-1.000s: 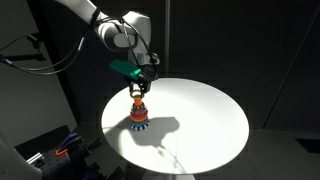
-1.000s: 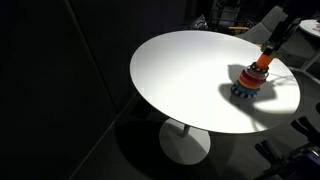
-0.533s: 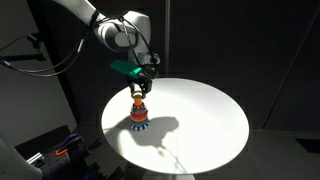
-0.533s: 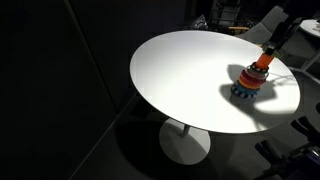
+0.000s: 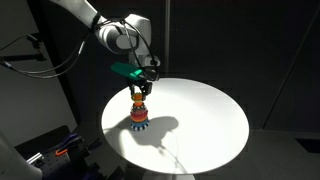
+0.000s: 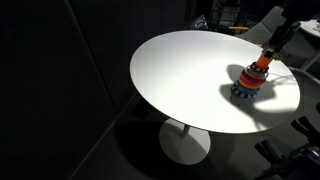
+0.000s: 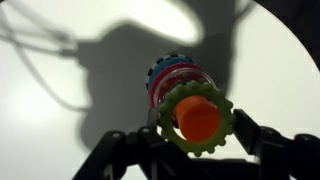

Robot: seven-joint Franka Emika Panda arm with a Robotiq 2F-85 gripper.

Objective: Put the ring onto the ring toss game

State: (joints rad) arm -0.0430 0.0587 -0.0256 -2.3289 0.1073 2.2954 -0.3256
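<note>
My gripper should move down next along the orange peg top (image 5: 138,97) (image 7: 197,119) and release the ring, as the peg top is just below it and shows inside the ring.
The ring toss game (image 5: 139,116) stands on the white round table, a cone of blue, red and orange rings; it also shows in another exterior view (image 6: 252,80) and in the wrist view (image 7: 176,74). My gripper (image 5: 140,91) hangs straight above it. In the wrist view the gripper (image 7: 198,138) is shut on the ring (image 7: 170,108), a yellow-green toothed ring. The ring sits around the orange peg top (image 7: 199,119). In the exterior views the yellow-green ring shows between the fingers, around the orange peg top.
The round white table (image 5: 205,115) stands on a single pedestal (image 6: 186,140) in a dark room. The toy stands near one edge of the table (image 6: 175,70). Cables and equipment lie beside the table (image 5: 55,150).
</note>
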